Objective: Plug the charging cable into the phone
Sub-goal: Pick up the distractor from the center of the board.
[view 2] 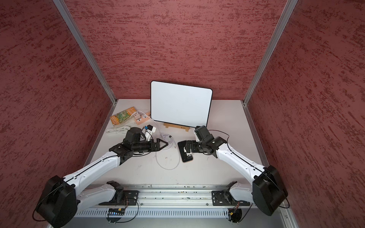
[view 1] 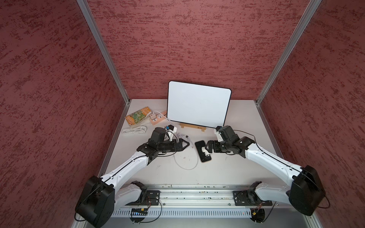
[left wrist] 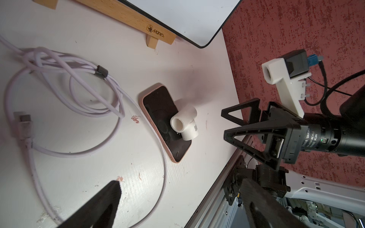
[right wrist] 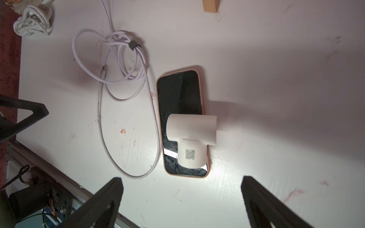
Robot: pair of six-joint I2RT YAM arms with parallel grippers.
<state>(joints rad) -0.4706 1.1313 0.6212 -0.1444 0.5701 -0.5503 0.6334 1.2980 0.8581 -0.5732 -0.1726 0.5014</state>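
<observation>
My right gripper will go down open to the white T-shaped gadget, over both ends of its crossbar (view 1: pixel 205 150) (right wrist: pixel 191 129), and close there, since the gadget lies across the phone's screen.
The phone (view 1: pixel 205 158) (view 2: pixel 186 158) lies flat at the middle of the table, black screen up, tan edge. A white T-shaped gadget (right wrist: pixel 190 134) (left wrist: pixel 183 123) rests on its screen. The charging cable (view 1: pixel 185 163) (left wrist: pixel 79 94) lies loosely looped to the phone's left, with a black tie (right wrist: pixel 133 45) on its bundle. Its plug tip (right wrist: pixel 103 69) lies loose on the table, apart from the phone. My left gripper (view 1: pixel 186 145) (left wrist: pixel 179 180) hangs open over the cable's loops. My right gripper (view 1: pixel 206 147) (right wrist: pixel 181 178) is open at the phone's right edge, nothing between its fingers.
A white black-rimmed board (view 1: pixel 198 104) leans on a wooden stand (view 1: pixel 192 126) at the back. At the back left are a pink power strip (view 1: pixel 158 118), a colourful book (view 1: pixel 138 116) and a thicker white cord coiled flat (view 1: pixel 134 130). Red walls enclose three sides.
</observation>
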